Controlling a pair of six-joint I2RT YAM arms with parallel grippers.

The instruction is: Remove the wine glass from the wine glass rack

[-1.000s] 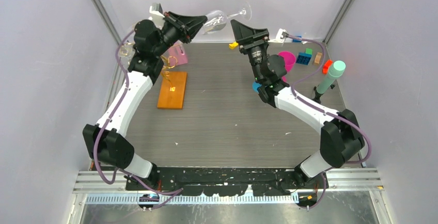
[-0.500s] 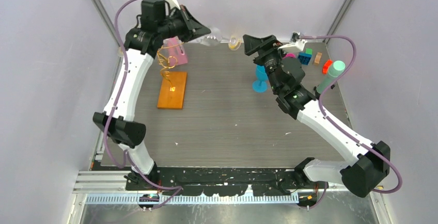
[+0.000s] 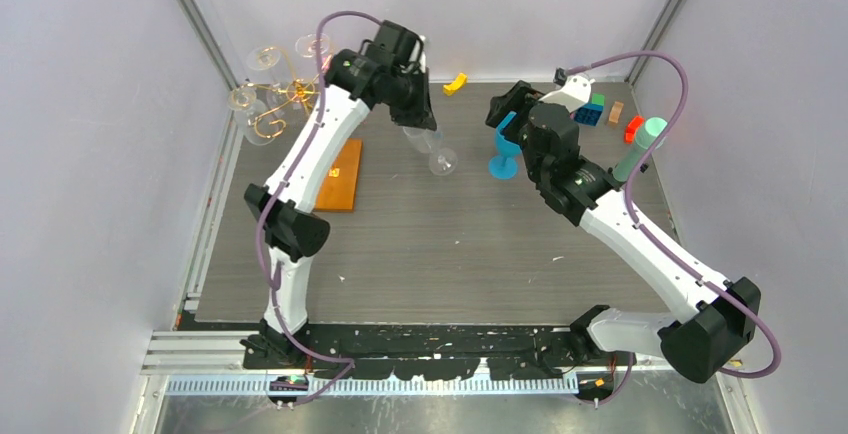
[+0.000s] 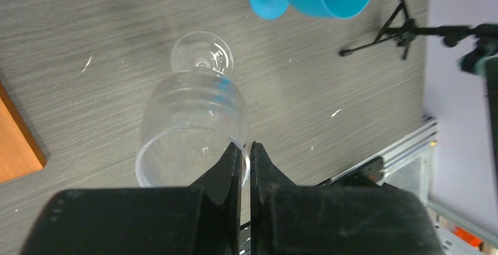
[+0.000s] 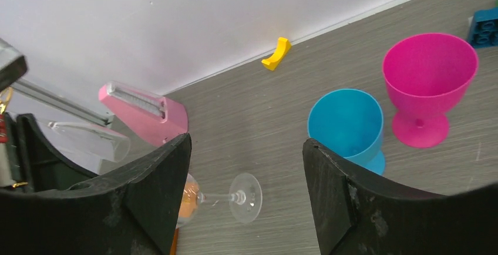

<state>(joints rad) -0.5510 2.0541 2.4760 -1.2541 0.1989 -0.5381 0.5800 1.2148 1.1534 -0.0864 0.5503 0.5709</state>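
Observation:
My left gripper lowers the wine glass toward the blue goblet next, turning it upright to stand over the empty table (image 3: 457, 165) where its foot has space.
The clear wine glass (image 3: 432, 150) hangs from my left gripper (image 3: 416, 116), off the rack and over the table's middle back. In the left wrist view my left gripper (image 4: 245, 147) is shut on the rim of the wine glass (image 4: 194, 123), with its foot (image 4: 202, 55) pointing away. The wine glass rack (image 3: 272, 102) of gold wire stands on its orange base (image 3: 336, 176), left of the glass. My right gripper (image 3: 508, 112) is open and empty (image 5: 246, 144), facing the glass's foot (image 5: 245, 197) from the right.
A blue goblet (image 3: 502, 150) stands beside my right gripper, a pink goblet (image 5: 428, 79) behind it. A yellow piece (image 3: 456, 82) lies by the back wall. Blocks (image 3: 590, 112), a teal cylinder (image 3: 640, 148) on a black tripod (image 4: 405, 32) stand at right. A pink object (image 5: 147, 111) sits near the rack.
My left arm has swung from the back wall rightward and toward the table's middle, carrying the glass away from the rack and tipping it foot down. My right gripper has drawn back a little.

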